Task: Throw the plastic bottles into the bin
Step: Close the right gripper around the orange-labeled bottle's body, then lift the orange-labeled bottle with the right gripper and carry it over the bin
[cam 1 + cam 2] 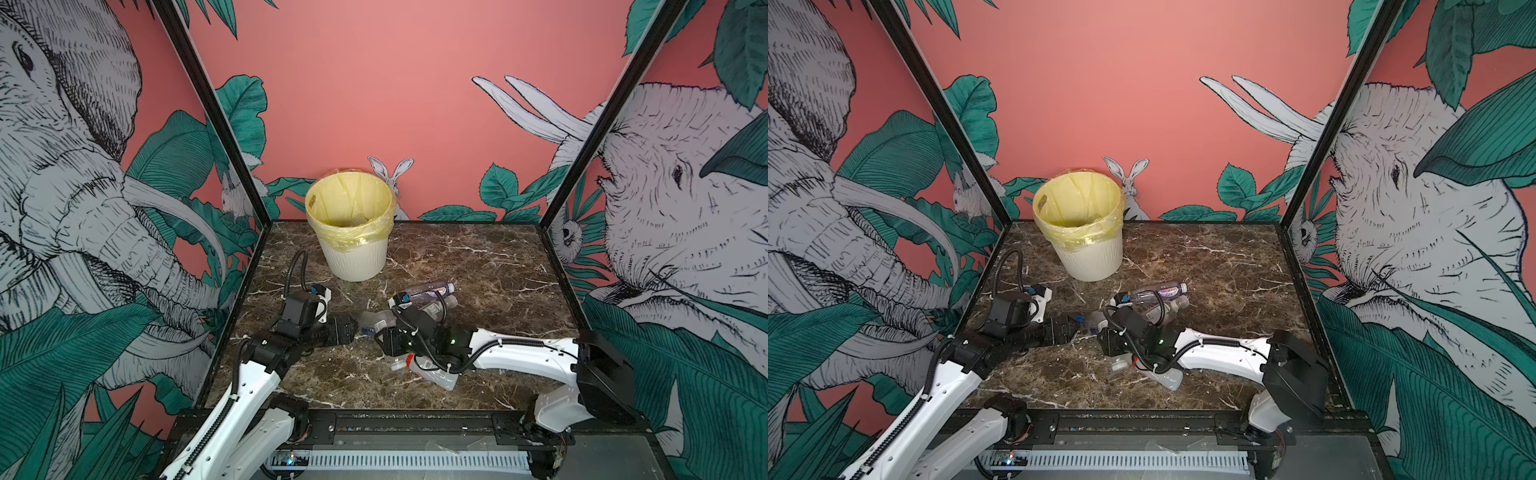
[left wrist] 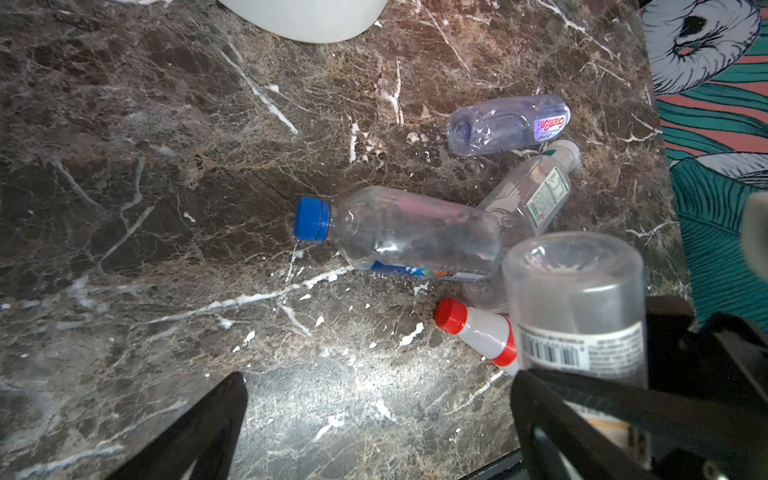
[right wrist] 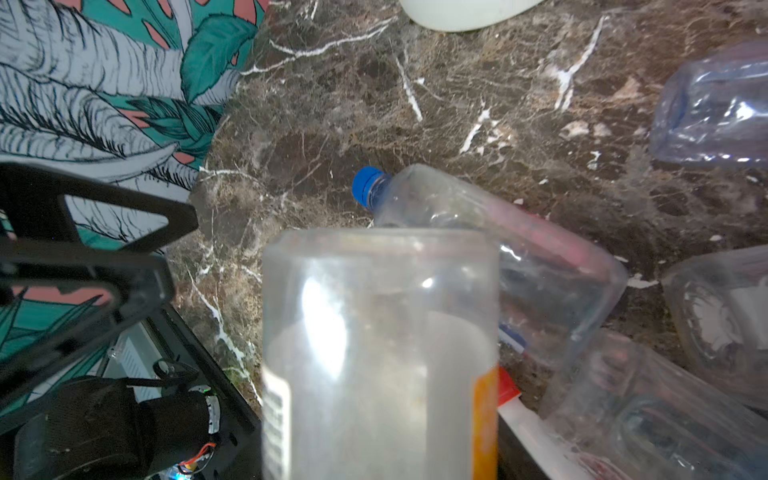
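Note:
I will lift the frosted clear bottle outward and up with my right gripper toward the bin's yellow-lined opening to release it, since the bin's rim is high above the pile.
The cream bin with its yellow liner stands at the back of the marble table. My right gripper is shut on a frosted clear bottle with barcode and orange labels; its fingers are hidden behind it. That bottle also shows in the left wrist view. Beside it lie a blue-capped bottle, a red-capped bottle, a purple-labelled bottle and a green-labelled one. My left gripper hangs open over bare marble just left of the pile, holding nothing.
In both top views the two grippers nearly meet at mid-table, tip to tip. Printed walls close in the left, right and back sides. A black rail runs along the front edge. Bare marble lies between the pile and the bin.

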`<state>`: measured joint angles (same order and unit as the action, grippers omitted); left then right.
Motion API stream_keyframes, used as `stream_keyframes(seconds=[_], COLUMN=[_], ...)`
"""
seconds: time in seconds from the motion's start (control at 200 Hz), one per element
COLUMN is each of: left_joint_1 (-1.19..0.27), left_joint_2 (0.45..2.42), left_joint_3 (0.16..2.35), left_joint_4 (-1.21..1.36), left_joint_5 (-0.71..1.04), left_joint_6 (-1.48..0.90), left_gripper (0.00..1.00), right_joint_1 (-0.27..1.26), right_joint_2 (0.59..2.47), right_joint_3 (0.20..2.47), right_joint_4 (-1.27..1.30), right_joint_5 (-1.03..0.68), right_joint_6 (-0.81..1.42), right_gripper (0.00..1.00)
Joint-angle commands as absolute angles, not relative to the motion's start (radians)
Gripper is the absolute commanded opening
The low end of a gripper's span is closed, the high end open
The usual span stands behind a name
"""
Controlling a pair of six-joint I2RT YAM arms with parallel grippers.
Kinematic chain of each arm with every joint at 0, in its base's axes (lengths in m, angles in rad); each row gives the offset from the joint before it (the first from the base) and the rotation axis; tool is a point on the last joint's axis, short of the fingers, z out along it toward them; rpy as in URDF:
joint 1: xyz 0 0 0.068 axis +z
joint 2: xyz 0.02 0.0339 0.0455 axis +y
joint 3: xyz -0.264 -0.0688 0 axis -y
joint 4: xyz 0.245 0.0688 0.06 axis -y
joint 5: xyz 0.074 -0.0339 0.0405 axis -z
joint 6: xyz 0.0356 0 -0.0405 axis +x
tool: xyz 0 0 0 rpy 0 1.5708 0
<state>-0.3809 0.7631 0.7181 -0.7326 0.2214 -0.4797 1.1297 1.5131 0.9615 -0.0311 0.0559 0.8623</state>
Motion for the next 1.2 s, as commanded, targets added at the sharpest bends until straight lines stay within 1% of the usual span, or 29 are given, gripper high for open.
stream_keyframes(seconds=[0.0,0.16,0.365,0.495,0.655,0.795,0.99,1.195], left_joint_1=[-0.383,-0.383,-0.383,-0.383,-0.383,-0.383,-0.383,-0.383], left_joint_2=[0.746,0.753,0.793,0.783,0.784,0.789,0.764,0.762], left_joint_3=[0.71,0.687,0.689,0.68,0.671,0.675,0.675,0.668], left_joint_4=[-0.751,-0.711,-0.699,-0.699,-0.686,-0.684,-0.714,-0.707], left_joint_5=[0.232,0.198,0.204,0.2,0.191,0.208,0.192,0.19], left_joint_6=[-0.499,-0.505,-0.501,-0.505,-0.524,-0.528,-0.525,-0.526], left_gripper=[0.99,0.99,0.99,0.99,0.99,0.99,0.99,0.99], right_joint_1=[1.097,1.037,0.999,0.977,0.934,0.904,0.872,0.865], right_joint_2=[1.466,1.448,1.412,1.378,1.373,1.366,1.319,1.228], right_joint_3=[0.936,0.95,0.971,0.966,1.029,1.044,0.992,0.896], right_joint_4=[0.059,0.078,0.101,0.191,0.152,0.168,0.228,0.268], right_joint_5=[0.05,0.007,0.041,0.054,0.031,0.013,0.003,0.025], right_joint_6=[0.896,0.905,0.878,0.849,0.818,0.809,0.794,0.767], right_gripper=[0.47,0.46,0.46,0.47,0.47,0.48,0.48,0.49])
